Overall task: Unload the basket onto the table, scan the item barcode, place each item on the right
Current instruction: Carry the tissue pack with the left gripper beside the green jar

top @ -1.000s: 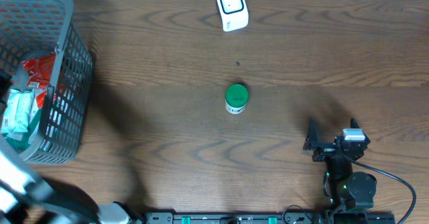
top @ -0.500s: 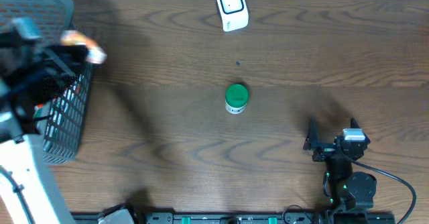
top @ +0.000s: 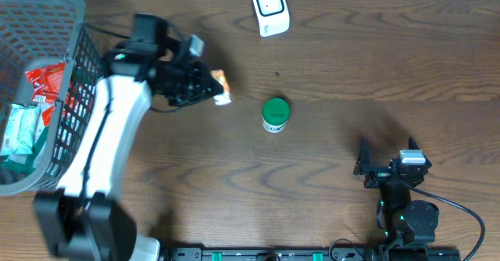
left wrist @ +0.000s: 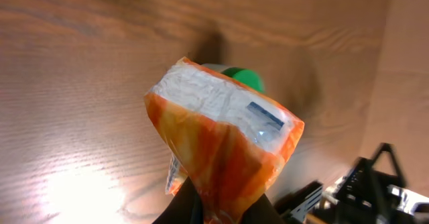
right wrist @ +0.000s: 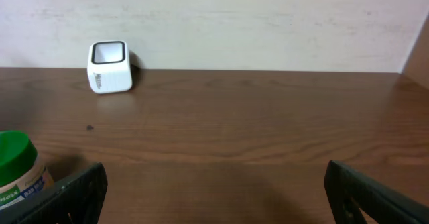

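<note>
My left gripper brings the packet down onto the table beside the green-lidded jar next.
My left gripper point(top: 209, 86) is shut on an orange and white packet point(top: 222, 89), the item, held above the table just left of a green-lidded jar point(top: 275, 114). In the left wrist view the packet point(left wrist: 221, 133) fills the middle, pinched at its lower end between my dark fingers point(left wrist: 182, 207), with the jar's lid point(left wrist: 243, 77) behind it. The white scanner point(top: 270, 8) stands at the table's far edge, and in the right wrist view it point(right wrist: 109, 66) faces forward. My right gripper point(top: 388, 156) rests open near the front right, nothing between its fingers point(right wrist: 75, 192).
A grey mesh basket point(top: 74, 73) with several more packets stands at the far left. The green-lidded jar point(right wrist: 17, 167) is at the left edge of the right wrist view. A wall rises behind the scanner.
My left arm has lifted the packet out of the basket and swung it right, to beside the green-lidded jar. The right arm has not moved.
</note>
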### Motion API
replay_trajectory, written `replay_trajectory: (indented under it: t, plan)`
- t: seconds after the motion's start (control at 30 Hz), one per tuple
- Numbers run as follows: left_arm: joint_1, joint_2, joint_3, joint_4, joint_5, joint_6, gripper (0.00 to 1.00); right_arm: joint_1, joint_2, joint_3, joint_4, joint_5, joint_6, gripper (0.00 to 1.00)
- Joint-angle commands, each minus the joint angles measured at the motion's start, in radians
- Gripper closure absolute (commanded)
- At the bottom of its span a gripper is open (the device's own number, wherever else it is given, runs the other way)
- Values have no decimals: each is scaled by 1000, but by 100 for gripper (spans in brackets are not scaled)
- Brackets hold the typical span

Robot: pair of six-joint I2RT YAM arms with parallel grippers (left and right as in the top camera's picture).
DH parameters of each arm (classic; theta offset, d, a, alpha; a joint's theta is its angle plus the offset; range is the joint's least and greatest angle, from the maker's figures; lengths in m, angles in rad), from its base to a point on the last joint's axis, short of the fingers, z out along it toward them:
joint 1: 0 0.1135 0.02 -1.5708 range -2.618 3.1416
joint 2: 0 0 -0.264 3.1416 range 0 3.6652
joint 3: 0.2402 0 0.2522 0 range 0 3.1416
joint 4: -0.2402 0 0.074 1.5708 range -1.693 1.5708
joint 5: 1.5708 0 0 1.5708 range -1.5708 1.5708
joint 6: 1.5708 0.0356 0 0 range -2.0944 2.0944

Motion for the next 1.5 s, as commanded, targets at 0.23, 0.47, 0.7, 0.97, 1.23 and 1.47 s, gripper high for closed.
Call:
replay_trajectory:
  t: [0.23, 0.47, 0.7, 0.97, 1.23, 1.47]
  plan:
    - [-53, 288, -3, 90, 87, 122, 93, 1, -2, -2, -4, -5, 10, 1]
    - [-53, 409, -3, 94, 105, 171, 91, 1, -2, -2, -4, -5, 10, 1]
    - [-52, 417, 6, 105, 105, 175, 50, 1, -2, -2, -4, -5, 10, 1]
    - [-52, 387, 9, 124, 91, 176, 35, 1, -2, -2, -4, -5, 10, 1]
    - [-60, 331, 18, 113, 19, 171, 50, 1, -2, -2, -4, -5, 10, 1]
    - [-147, 254, 17, 117, -137, 171, 75, 1, -2, -2, -4, -5, 10, 1]
